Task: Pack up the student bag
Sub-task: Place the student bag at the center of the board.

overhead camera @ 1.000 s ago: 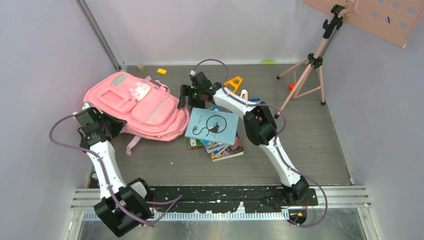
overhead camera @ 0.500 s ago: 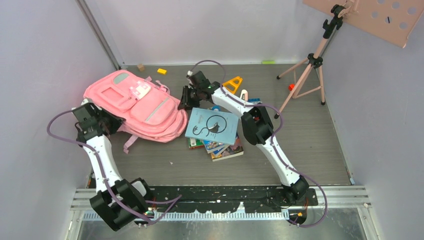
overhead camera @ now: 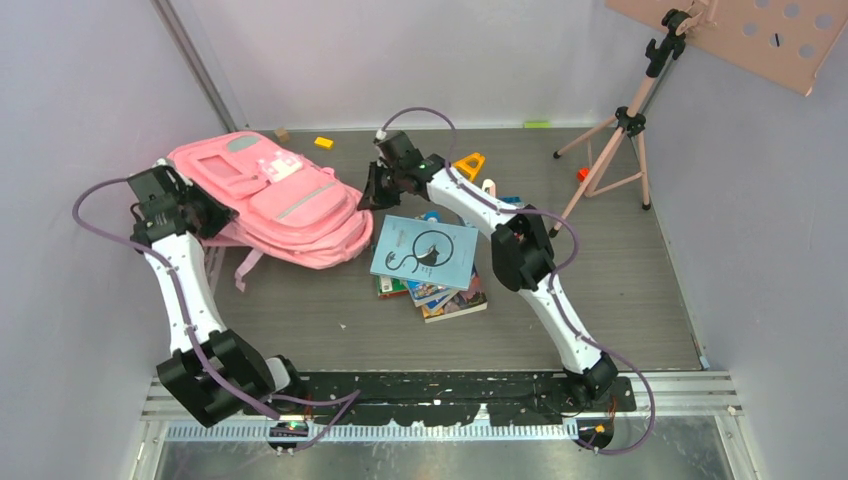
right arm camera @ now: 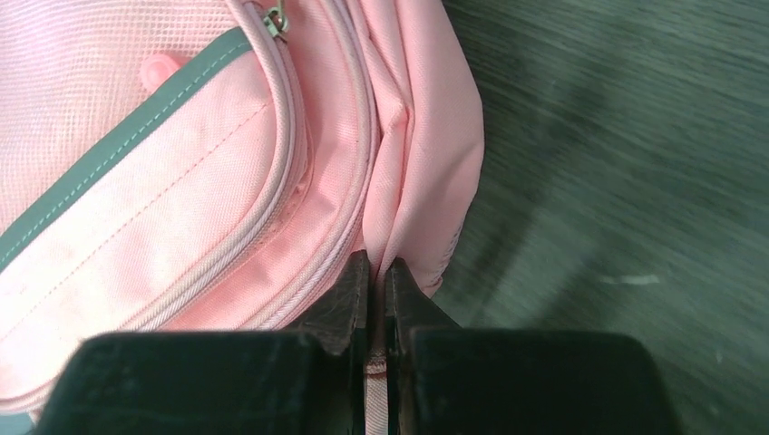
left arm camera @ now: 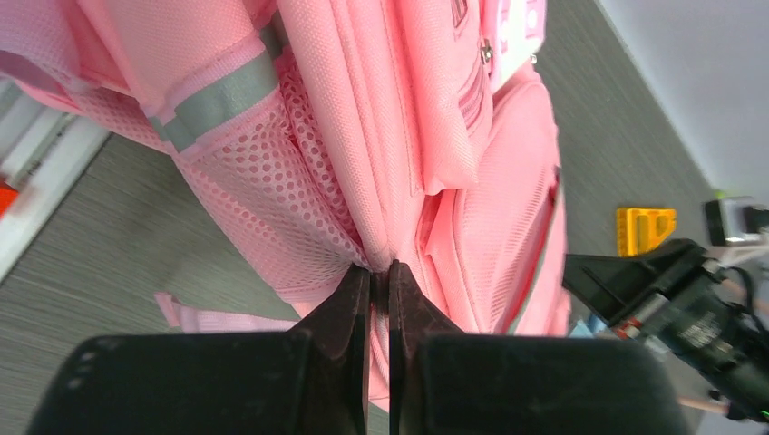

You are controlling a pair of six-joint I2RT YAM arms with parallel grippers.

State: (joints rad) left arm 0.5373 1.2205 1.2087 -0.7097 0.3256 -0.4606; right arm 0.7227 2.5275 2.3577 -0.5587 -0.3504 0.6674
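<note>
The bare tabletop (overhead camera: 228, 268) (left arm camera: 100, 263) beside the loose strap is free, so my left gripper will next pull the pinched fold back toward it and let go of the fabric.
The student bag (overhead camera: 280, 200) is a big pink backpack lying at the left of the table, front pockets up. My left gripper (overhead camera: 205, 215) is shut on a fold of its fabric by the mesh side pocket (left arm camera: 272, 208), seen close in the left wrist view with the left gripper (left arm camera: 380, 270) pinching pink cloth. My right gripper (overhead camera: 365, 198) is shut on the bag's right edge; in the right wrist view the right gripper (right arm camera: 381, 265) clamps a seam fold of the student bag (right arm camera: 181, 199) beside its zipped front pocket.
A stack of books (overhead camera: 428, 262) topped by a blue one lies just right of the bag. An orange triangle (overhead camera: 467, 165), a yellow block (overhead camera: 323, 142), a small wooden block (overhead camera: 282, 133) and a tripod stand (overhead camera: 615, 150) sit toward the back. Walls close in at the left and right.
My right gripper has closed on the bag's right edge. My left arm has lifted and drawn its side of the bag back and leftward, shifting the bag.
</note>
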